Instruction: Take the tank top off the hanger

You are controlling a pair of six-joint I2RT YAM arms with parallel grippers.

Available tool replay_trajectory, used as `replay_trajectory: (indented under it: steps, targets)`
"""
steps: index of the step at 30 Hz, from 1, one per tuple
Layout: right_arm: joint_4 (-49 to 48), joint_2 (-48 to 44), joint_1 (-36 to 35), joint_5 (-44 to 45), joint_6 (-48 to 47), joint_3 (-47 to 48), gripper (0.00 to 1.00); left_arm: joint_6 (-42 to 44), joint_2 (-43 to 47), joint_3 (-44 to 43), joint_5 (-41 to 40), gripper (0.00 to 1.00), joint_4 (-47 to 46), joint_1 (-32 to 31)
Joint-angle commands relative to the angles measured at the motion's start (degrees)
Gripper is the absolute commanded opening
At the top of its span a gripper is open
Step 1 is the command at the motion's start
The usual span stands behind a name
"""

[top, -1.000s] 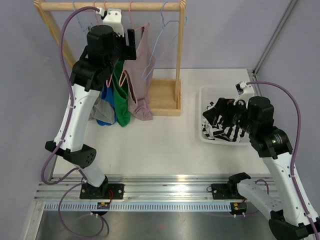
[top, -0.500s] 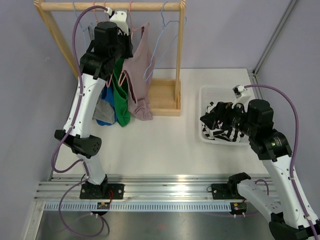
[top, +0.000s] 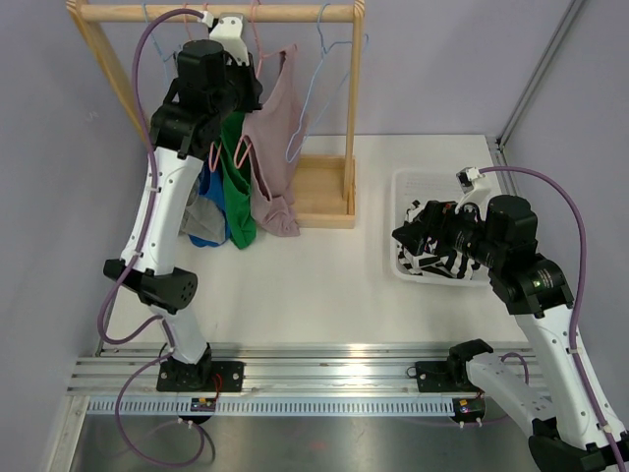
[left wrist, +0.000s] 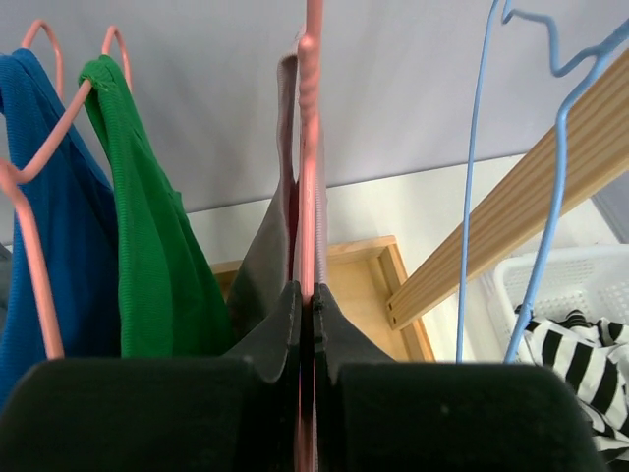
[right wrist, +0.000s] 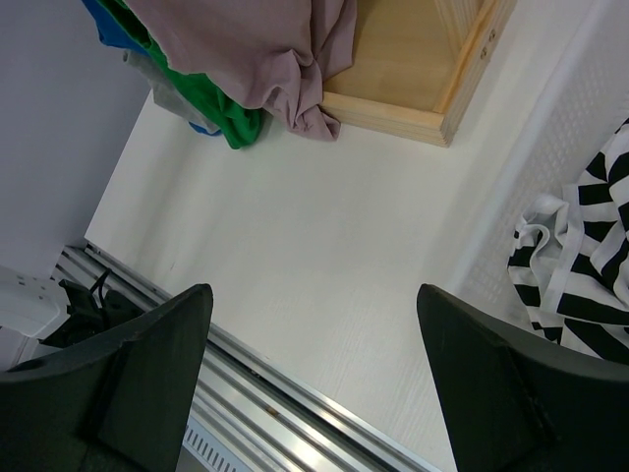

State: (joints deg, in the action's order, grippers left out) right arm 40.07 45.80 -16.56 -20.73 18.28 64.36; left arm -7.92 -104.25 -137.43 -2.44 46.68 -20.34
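Next, my right gripper moves to the left in the top view and closes on the tank top's strap [top: 291,52], because my left gripper holds the hanger.
A mauve tank top [top: 273,138] hangs from a pink hanger [left wrist: 313,147] on the wooden rack [top: 216,13]. My left gripper [left wrist: 307,292] is up near the rail, shut on the pink hanger's wire. The tank top's strap [left wrist: 286,118] lies right beside that wire. In the top view the left gripper [top: 244,71] sits just left of the top's shoulder. My right gripper [right wrist: 314,295] is open and holds nothing. It hovers over the table left of the basket, and the tank top's hem [right wrist: 256,49] shows far ahead of it.
A green top [top: 236,187] and a blue top [top: 206,211] hang left of the tank top on pink hangers. A blue wire hanger [top: 324,69] hangs bare to its right. A white basket [top: 418,182] with striped cloth [right wrist: 580,246] stands at the right.
My left gripper has moved slightly down and in toward the rail and closed on the pink hanger. My right gripper has shifted a little to the left, still open.
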Motion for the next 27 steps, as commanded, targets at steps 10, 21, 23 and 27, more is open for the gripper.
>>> replay_trajectory:
  steps: [10, 21, 23, 27]
  targets:
    - [-3.34, -1.33, -0.23, -2.82, -0.53, 0.15, 0.92, -5.87, 13.97, 3.72, 5.77, 0.00, -6.95, -1.02]
    - [-6.23, -1.59, -0.23, -5.98, 0.88, -0.63, 0.97, -11.32, 38.48, 39.84, 6.13, 0.00, -12.92, -6.03]
    - [-8.34, -1.94, -0.23, -6.69, 2.10, -2.04, 1.00, -13.08, 44.73, 45.90, 4.38, 0.00, -13.63, -6.64]
    - [-14.13, -2.30, -0.23, -9.32, 5.53, -6.08, 0.99, -15.45, 54.57, 61.65, 4.72, 0.00, -13.99, -6.91]
